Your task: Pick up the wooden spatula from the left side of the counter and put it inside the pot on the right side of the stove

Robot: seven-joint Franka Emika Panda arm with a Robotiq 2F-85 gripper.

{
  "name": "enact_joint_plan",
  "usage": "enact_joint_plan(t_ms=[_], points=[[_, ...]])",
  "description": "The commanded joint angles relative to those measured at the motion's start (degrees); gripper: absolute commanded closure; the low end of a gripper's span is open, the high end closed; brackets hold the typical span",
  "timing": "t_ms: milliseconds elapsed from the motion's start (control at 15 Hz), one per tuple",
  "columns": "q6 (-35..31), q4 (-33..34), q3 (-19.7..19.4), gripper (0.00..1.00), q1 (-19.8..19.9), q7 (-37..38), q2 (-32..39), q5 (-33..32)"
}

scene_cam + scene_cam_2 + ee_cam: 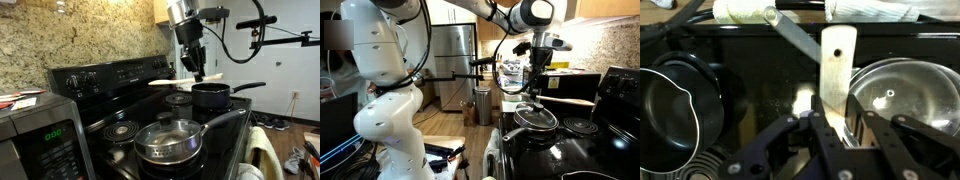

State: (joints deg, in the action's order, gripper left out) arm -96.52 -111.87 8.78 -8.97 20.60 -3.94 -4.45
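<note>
The black pot (211,96) is below my gripper, to the left in the wrist view, so my gripper will swing and turn over it, lower and let go of the spatula (165,82).
My gripper (197,70) is shut on the pale wooden spatula (165,82) and holds it level above the black stove (110,75). In the wrist view the spatula (837,65) runs straight out from between the fingers (830,135), with the black pot (675,105) to its left and below. In an exterior view the pot (211,96) stands on a back burner just under and beside the gripper, its long handle pointing away. In another exterior view the gripper (534,75) holds the spatula (572,101) over the stove; I can pick out only part of the pot's rim there.
A shiny steel pan with a glass lid (167,140) sits on the front burner; it also shows in the wrist view (905,100) and in an exterior view (533,116). A silver microwave (35,135) stands beside the stove. White cloths (745,12) hang at the stove's edge.
</note>
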Motion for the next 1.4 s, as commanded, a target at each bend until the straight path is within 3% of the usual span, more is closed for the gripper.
enact_joint_plan(t_ms=[0, 600, 667, 867, 933, 1333], points=[[0.58, 2.64, -0.43, 0.93, 1.42, 9.84, 2.32, -2.25], [1.61, -3.06, -5.63, 0.93, 6.18, 27.81, -1.93, -0.16], [0.72, -1.57, -5.72, 0.73, 6.1, 22.65, -0.08, -0.97], [0.95, -1.99, -5.78, 0.73, 6.33, 25.78, -0.53, -0.83], [0.95, -2.04, -5.7, 0.93, 6.29, 26.06, -0.56, -0.83], [-2.74, -2.85, -8.68, 0.93, 8.59, 35.04, 0.05, 9.36]])
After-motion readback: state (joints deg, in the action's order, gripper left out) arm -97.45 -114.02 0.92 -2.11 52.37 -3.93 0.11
